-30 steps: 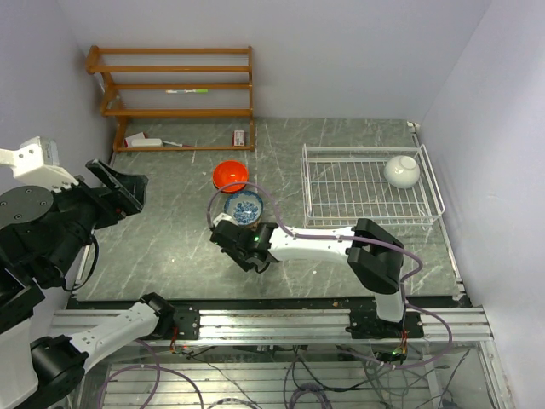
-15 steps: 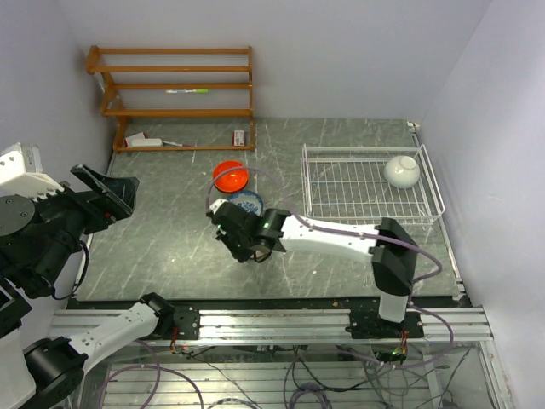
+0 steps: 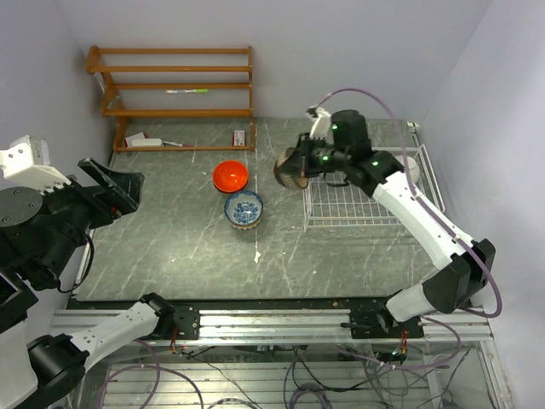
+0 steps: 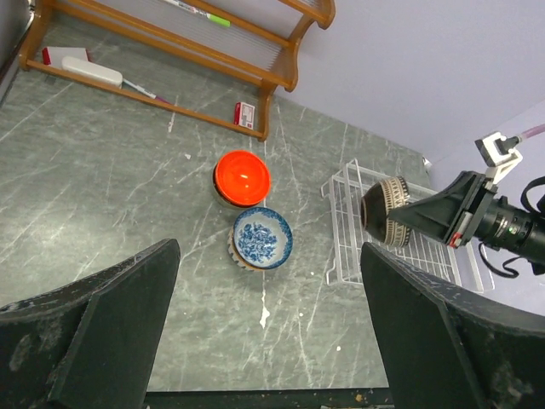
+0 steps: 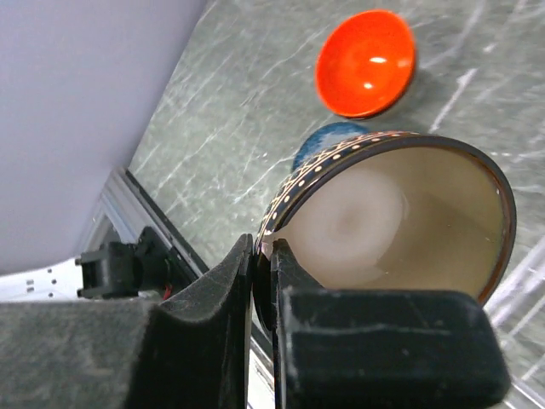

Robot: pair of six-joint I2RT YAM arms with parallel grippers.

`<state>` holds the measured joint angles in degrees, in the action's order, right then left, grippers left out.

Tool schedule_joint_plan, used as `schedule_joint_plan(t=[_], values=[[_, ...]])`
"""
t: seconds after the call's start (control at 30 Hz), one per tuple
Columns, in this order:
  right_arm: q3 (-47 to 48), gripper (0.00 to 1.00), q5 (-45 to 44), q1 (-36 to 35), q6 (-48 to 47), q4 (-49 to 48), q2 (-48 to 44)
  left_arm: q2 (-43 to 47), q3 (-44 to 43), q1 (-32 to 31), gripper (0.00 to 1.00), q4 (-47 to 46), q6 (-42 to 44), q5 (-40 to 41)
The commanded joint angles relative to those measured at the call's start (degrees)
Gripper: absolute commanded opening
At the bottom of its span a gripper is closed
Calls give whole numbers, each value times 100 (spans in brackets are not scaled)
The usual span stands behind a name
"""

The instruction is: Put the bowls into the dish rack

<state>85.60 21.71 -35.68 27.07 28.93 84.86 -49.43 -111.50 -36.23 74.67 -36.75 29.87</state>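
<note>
The rack's end beside the blue-and-white bowl (image 3: pixel 244 207) is empty, so my right gripper will next carry the dark bowl to the right in the top view and lower it between the rack's wires.
My right gripper (image 3: pixel 300 167) is shut on the rim of a dark brown-black bowl (image 3: pixel 291 170) with a tan inside (image 5: pixel 383 221). It holds the bowl tilted in the air at the left edge of the white wire dish rack (image 3: pixel 341 204). A white bowl (image 3: pixel 410 167) sits in the rack's far right corner, partly hidden by the arm. An orange-red bowl (image 3: pixel 230 176) and a blue-and-white patterned bowl (image 3: pixel 244 207) stand on the table left of the rack. The blue-and-white bowl sits in a tan bowl (image 4: pixel 241 256). My left gripper (image 4: pixel 264 341) is open and empty, high above the table.
A brown wooden shelf unit (image 3: pixel 174 85) stands at the back left with small items on its bottom board. Walls close in on the left, back and right. A white streak (image 3: pixel 257 253) marks the table in front of the blue-and-white bowl.
My right arm has lifted the dark bowl from beside the blue-and-white bowl and swung it up and right to the rack's left edge. The left arm shifted slightly.
</note>
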Motion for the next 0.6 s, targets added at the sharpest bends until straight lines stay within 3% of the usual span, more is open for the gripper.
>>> schedule_joint_plan(t=[0.0, 0.3, 0.4, 0.57], values=[[-404, 1, 1309, 1088, 357, -597, -252, -187, -109, -25, 99, -295, 141, -133], [-1936, 1, 2676, 2972, 1692, -2654, -436, -428, -240, -25, 99, -351, 286, -358], [-2408, 1, 3007, 3266, 2171, -3376, -345, -473, -303, -25, 99, -306, 308, -354], [-2609, 2, 3190, 3441, 2287, -3682, 25, -475, -319, -25, 99, -313, 296, -359]])
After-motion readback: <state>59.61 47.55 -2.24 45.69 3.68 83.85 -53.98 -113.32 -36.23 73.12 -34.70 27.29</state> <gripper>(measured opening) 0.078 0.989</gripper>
